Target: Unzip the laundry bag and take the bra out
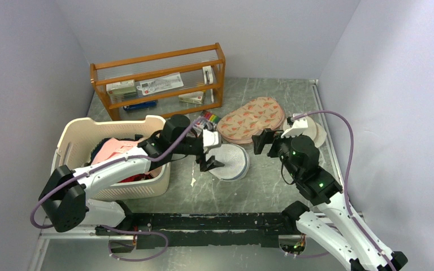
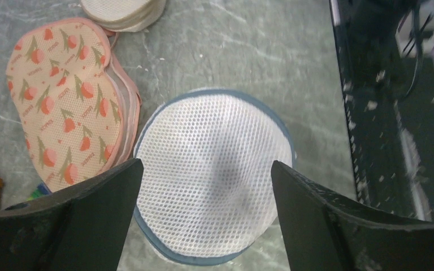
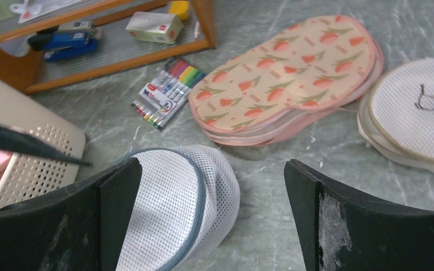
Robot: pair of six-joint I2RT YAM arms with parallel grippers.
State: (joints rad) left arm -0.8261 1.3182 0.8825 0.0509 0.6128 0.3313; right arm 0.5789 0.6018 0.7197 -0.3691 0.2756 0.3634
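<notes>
My open fingers are above the mesh and away from any edge, so my left gripper needs to move back and down onto the bag's near grey rim (image 1: 223, 179) (image 2: 289, 148).
The laundry bag (image 1: 233, 162) is a round white mesh pouch with a grey rim band, lying domed on the table. It also shows in the left wrist view (image 2: 215, 169) and the right wrist view (image 3: 175, 197). My left gripper (image 1: 210, 153) is open and hovers just over the bag's left side; in its own view (image 2: 206, 214) the jaws stand on either side of the bag and hold nothing. My right gripper (image 1: 264, 145) is open and empty, a little right of the bag (image 3: 212, 220). The bra is not in view.
Salmon patterned pads (image 1: 251, 118) lie behind the bag, and cream discs (image 1: 315, 131) lie at the right. A cream basket (image 1: 73, 141) holding a pink garment stands at the left. A wooden shelf (image 1: 158, 83) stands at the back, with a marker pack (image 3: 166, 90) in front of it.
</notes>
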